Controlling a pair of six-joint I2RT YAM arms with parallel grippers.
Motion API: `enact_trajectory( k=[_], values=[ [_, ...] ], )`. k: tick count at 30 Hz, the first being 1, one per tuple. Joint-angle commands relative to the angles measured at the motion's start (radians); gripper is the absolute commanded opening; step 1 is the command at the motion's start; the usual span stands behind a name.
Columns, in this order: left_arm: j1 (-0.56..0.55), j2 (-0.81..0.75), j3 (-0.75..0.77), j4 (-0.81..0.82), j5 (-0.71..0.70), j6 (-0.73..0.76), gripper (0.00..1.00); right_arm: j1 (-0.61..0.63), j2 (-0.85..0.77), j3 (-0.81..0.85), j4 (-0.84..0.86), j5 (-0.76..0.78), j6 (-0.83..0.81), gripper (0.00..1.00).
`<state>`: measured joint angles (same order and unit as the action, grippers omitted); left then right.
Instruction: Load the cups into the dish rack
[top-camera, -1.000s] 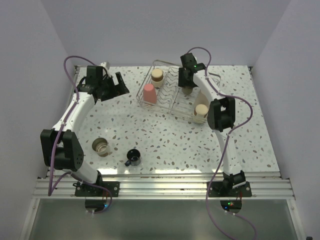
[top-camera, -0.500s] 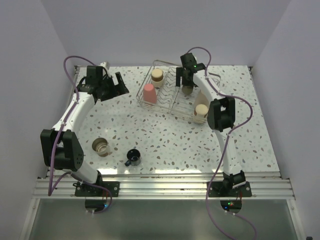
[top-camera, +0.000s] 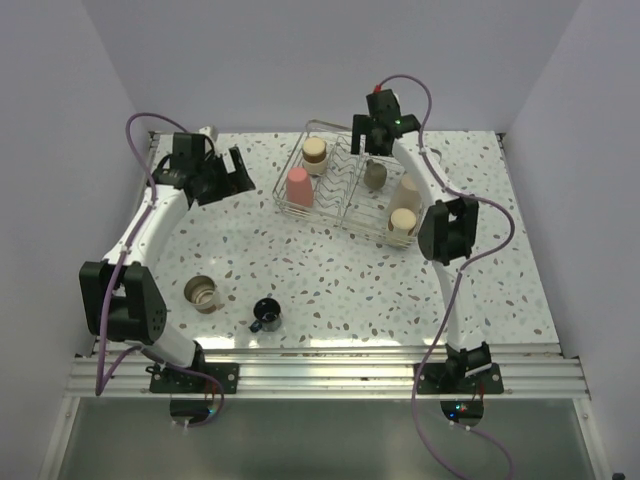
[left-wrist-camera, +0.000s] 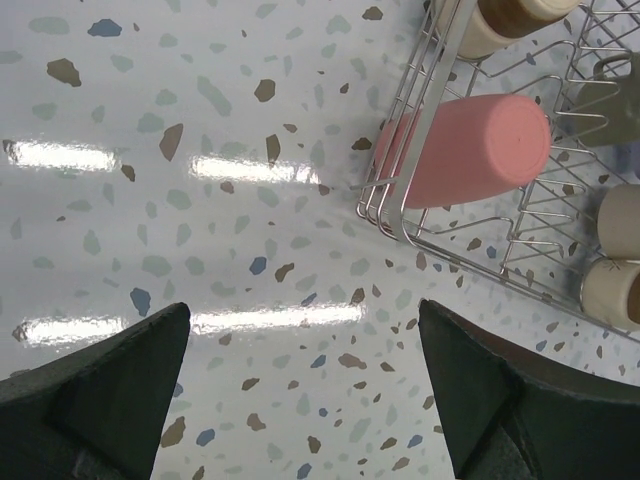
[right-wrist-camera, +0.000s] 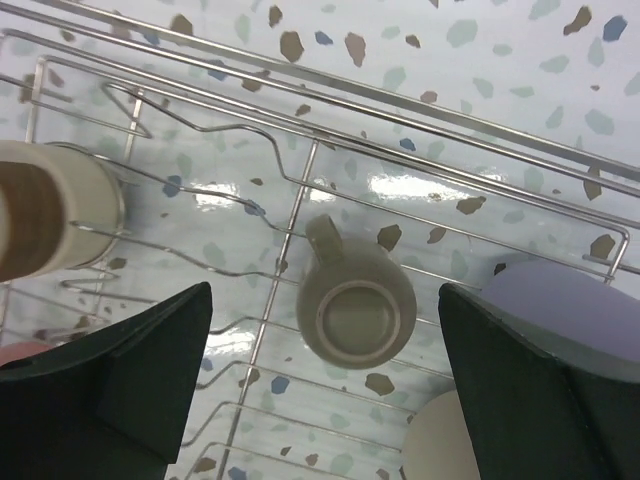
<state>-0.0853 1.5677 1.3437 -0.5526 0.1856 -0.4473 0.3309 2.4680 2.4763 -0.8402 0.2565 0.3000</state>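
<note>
My left gripper moves back toward the base and down onto the small black mug's far rim (top-camera: 265, 300) next, since the mug still stands outside the dish rack (top-camera: 352, 215).
The wire dish rack (top-camera: 352, 215) stands at the back middle of the table. It holds a beige tumbler (top-camera: 315, 152), a coral-pink tumbler (top-camera: 298, 186), a grey handled mug (top-camera: 375, 177) and a beige cup (top-camera: 402, 222). In the right wrist view the grey mug (right-wrist-camera: 356, 310) sits bottom-up on the wires, with a lavender cup (right-wrist-camera: 570, 305) beside it. My right gripper (top-camera: 372, 135) hangs open above the mug, not touching it. My left gripper (top-camera: 232, 175) is open over bare table left of the rack. The pink tumbler (left-wrist-camera: 470, 150) lies at the rack's corner.
A grey-beige cup (top-camera: 203, 293) and a small black mug (top-camera: 266, 315) stand on the near left of the table. White walls close in the table.
My right gripper has opened, leaving the grey mug in the rack, and has lifted back toward the far wall. The left arm has hardly moved.
</note>
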Motion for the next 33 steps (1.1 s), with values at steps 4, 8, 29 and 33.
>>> enact_trajectory(
  k=[4, 8, 29, 33],
  values=[
    [0.001, -0.123, -0.044, -0.059, -0.034, 0.108, 0.99, 0.005, -0.271, -0.028, 0.053, -0.103, 0.056, 0.98],
    [-0.053, -0.211, -0.135, -0.069, -0.035, 0.174, 0.98, 0.017, -0.411, -0.157, 0.087, -0.172, 0.067, 0.99],
    [-0.318, -0.61, -0.557, -0.162, 0.14, 0.056, 0.75, 0.03, -0.753, -0.666, 0.176, -0.304, 0.111, 0.99],
    [-0.349, -0.623, -0.575, -0.193, 0.121, 0.05, 0.7, 0.03, -0.79, -0.706, 0.185, -0.303, 0.113, 0.99]
  ],
)
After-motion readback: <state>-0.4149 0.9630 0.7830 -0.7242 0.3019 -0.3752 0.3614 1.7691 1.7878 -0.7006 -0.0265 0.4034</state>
